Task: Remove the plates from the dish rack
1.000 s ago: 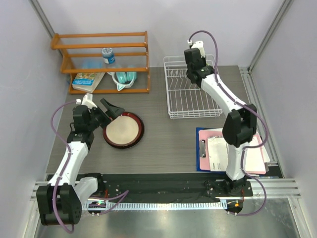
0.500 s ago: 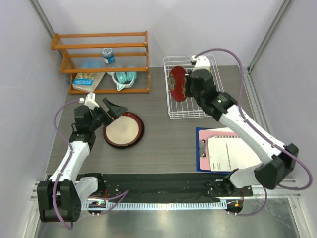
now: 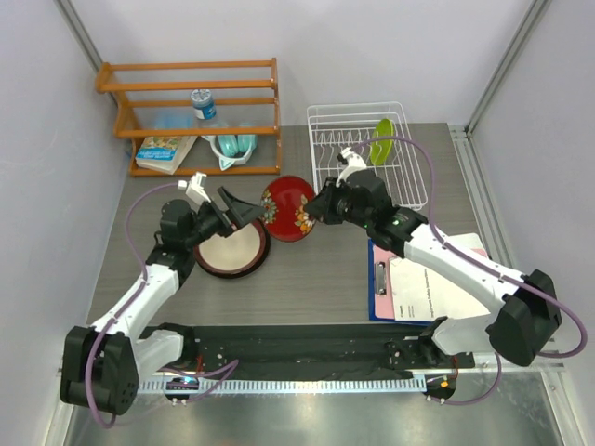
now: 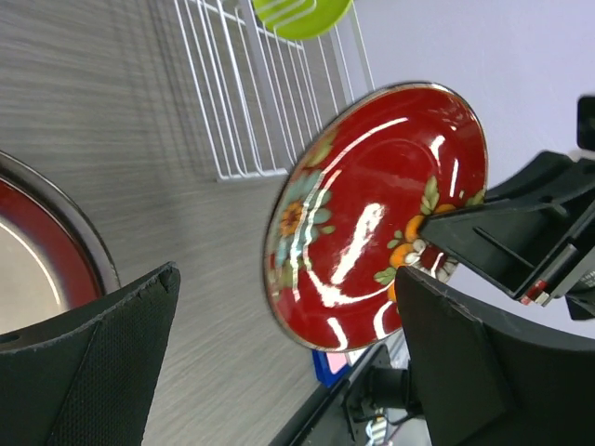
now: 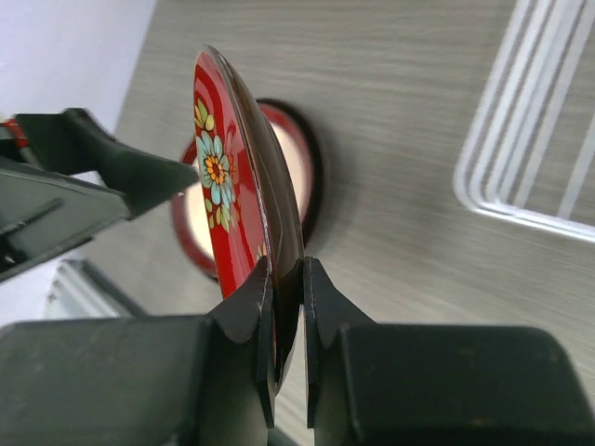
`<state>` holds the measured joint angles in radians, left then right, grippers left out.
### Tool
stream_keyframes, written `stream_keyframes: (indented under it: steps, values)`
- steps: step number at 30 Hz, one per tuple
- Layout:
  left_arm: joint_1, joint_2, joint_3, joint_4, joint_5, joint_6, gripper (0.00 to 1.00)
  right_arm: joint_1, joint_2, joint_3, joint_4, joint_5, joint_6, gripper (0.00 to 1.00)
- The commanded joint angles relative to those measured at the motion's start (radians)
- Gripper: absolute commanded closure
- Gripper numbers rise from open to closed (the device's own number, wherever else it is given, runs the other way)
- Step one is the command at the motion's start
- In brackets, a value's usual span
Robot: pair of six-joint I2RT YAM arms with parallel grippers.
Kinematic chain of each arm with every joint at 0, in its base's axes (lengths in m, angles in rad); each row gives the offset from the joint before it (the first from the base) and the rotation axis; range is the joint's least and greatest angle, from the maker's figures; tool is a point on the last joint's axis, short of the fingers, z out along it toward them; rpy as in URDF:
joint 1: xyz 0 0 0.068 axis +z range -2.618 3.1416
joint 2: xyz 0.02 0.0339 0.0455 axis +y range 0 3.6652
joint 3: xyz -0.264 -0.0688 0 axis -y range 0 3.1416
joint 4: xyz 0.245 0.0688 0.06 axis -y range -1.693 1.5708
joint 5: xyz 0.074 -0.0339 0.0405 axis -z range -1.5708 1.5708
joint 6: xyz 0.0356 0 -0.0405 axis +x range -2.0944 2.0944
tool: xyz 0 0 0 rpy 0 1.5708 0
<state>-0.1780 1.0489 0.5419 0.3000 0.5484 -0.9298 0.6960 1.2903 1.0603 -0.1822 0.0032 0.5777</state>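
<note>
The left gripper will next move open toward the right gripper and close on the small dark red plate's free rim (image 3: 265,206) (image 4: 272,241), since the right gripper holds the plate's opposite edge.
My right gripper (image 3: 321,209) (image 5: 286,269) is shut on the rim of the small dark red plate (image 3: 290,209) (image 5: 237,186), holding it on edge above the table, left of the dish rack (image 3: 358,106). The plate's flowered face (image 4: 372,214) is turned toward my left gripper (image 3: 244,206) (image 4: 286,274), which stands open close beside it, both fingers on that side and not touching. A maroon-rimmed plate (image 3: 231,246) (image 4: 56,223) lies flat on the table under the left gripper. The lime green plate (image 3: 382,139) (image 4: 297,14) stands upright in the rack.
An orange wooden shelf (image 3: 195,111) at the back left holds a bottle, a book and a teal item. A blue clipboard with papers (image 3: 418,279) lies at the front right, under my right arm.
The right arm lifted the dark red plate out of the rack and carried it left and forward. The left gripper moved right toward the plate, still open.
</note>
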Motion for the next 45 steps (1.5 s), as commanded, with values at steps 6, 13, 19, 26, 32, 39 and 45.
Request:
stream_keyframes:
  steps: [6, 13, 19, 26, 32, 39, 45]
  values:
    - [-0.084, 0.062, -0.037, 0.149, -0.041, -0.024, 0.17, 0.046, 0.06, -0.008, 0.338, -0.141, 0.152, 0.99]
    - [-0.097, 0.091, -0.056, 0.182, -0.073, -0.024, 0.91, 0.048, 0.061, -0.049, 0.4, -0.184, 0.212, 0.99]
    - [-0.098, 0.053, -0.069, 0.144, -0.116, 0.011, 1.0, 0.05, 0.084, -0.076, 0.448, -0.218, 0.248, 0.99]
    - [-0.098, -0.14, -0.037, -0.116, -0.373, 0.112, 1.0, 0.048, 0.075, -0.059, 0.288, -0.045, 0.179, 0.52]
    - [-0.094, -0.28, 0.009, -0.393, -0.623, 0.164, 1.0, 0.02, 0.03, -0.079, 0.202, 0.076, 0.128, 0.32]
    - [-0.072, -0.27, -0.028, -0.414, -0.676, 0.148, 1.0, 0.004, 0.009, -0.098, 0.19, 0.084, 0.109, 0.31]
    - [-0.069, -0.27, -0.123, -0.38, -0.748, 0.094, 1.0, -0.01, -0.005, -0.108, 0.152, 0.08, 0.093, 0.31]
